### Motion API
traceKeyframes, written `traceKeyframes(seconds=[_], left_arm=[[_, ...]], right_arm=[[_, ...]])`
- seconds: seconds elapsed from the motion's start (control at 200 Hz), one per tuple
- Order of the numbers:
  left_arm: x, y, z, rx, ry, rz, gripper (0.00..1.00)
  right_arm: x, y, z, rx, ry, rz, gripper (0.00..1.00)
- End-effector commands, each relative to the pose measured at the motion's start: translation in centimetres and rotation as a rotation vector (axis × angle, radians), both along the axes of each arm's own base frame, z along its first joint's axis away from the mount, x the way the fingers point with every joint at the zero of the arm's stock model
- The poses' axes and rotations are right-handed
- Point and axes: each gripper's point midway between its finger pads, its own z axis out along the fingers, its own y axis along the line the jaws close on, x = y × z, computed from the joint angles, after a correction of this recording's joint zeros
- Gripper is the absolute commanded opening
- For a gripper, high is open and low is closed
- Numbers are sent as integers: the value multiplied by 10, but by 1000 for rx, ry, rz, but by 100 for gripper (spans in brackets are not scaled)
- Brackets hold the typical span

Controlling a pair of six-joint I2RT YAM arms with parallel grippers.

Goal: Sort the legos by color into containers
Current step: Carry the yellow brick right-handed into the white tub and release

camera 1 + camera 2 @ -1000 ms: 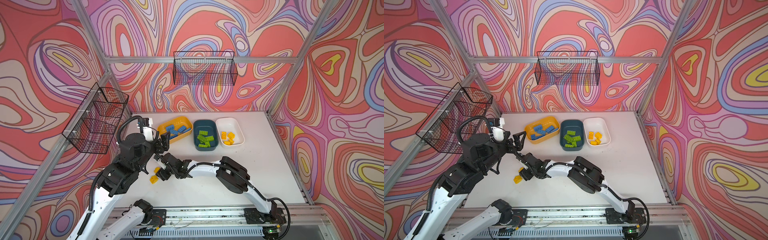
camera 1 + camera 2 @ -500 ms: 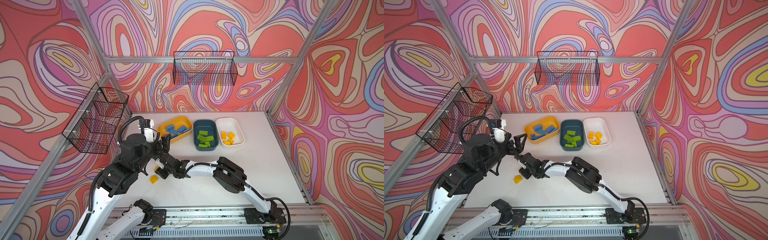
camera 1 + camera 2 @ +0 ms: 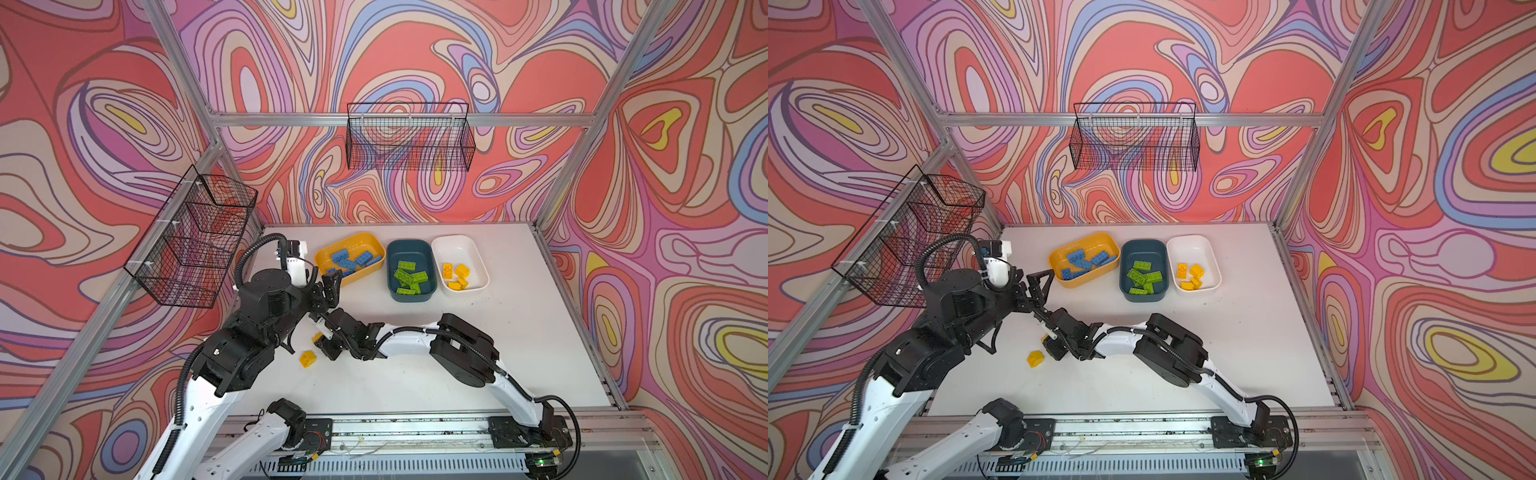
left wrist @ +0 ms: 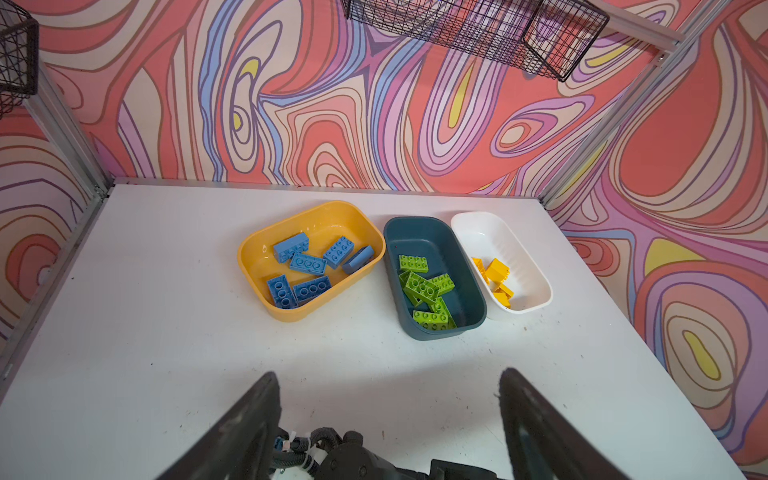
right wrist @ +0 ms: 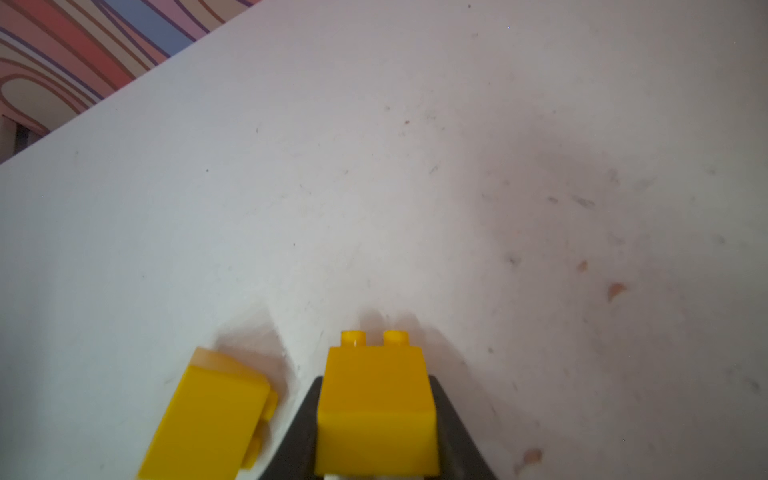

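My right gripper lifts the short yellow lego next, carries it outward and releases it inside the white tub [image 3: 460,265]. The tub stands outward of my right gripper and holds yellow legos.
My right gripper [image 5: 374,380] is shut on a short yellow lego [image 5: 376,407], down at the white table [image 5: 374,187]. A second yellow lego [image 5: 212,415] lies on its side just beside it. In both top views this gripper [image 3: 323,343] [image 3: 1051,345] reaches across to the near left, with the loose lego [image 3: 307,358] [image 3: 1035,358] next to it. My left gripper [image 4: 386,395] [image 3: 328,291] hangs open and empty above there. At the back stand the containers: a yellow tub [image 4: 328,212] with blue legos [image 4: 307,264], a teal tub [image 4: 415,226] with green legos [image 4: 424,286], and a white tub [image 4: 478,220] with yellow legos [image 4: 496,270].
A black wire basket [image 3: 409,141] hangs on the back wall and another [image 3: 195,241] on the left wall. The right arm's elbow [image 3: 465,353] stretches over the table's front middle. Metal frame posts edge the table.
My right gripper has closed on the yellow lego. The left arm has barely moved and stays open.
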Motion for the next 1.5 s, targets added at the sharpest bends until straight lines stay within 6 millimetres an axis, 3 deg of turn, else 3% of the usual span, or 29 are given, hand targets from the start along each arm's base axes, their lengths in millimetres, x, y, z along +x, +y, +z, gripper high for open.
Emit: traceKeyframes(seconds=[0.0,0.215,0.381,0.401,0.456,0.691,0.831,0.961,1.077,1.222,1.427,1.492], left_arm=[[1,-7,14,-56,-15,-24,82],[20,-30,23,-89,-12,-81,82],[40,-49,25,-104,14,-121,82],[42,-51,24,-105,18,-124,82],[47,-56,21,-105,30,-132,82],[63,-67,-9,-57,107,-147,82],[61,-64,-35,-32,145,-138,82],[56,-57,-67,5,194,-118,82],[51,-52,-87,37,232,-110,83],[51,-53,-99,51,249,-118,83],[53,-48,-107,68,284,-80,83],[53,-43,-107,72,277,-51,83]], right_arm=[[-3,-8,48,100,-15,-29,22],[-7,-58,86,118,-32,-111,22],[13,-117,117,173,-17,-234,22],[15,-125,132,202,-20,-250,22],[24,-148,141,226,-10,-292,22],[78,-257,163,274,16,-545,22],[112,-327,166,321,67,-709,22],[136,-375,162,347,113,-821,23],[155,-402,153,361,161,-889,23],[176,-419,146,351,180,-949,24],[195,-425,137,343,204,-986,28],[198,-425,137,342,200,-990,35]])
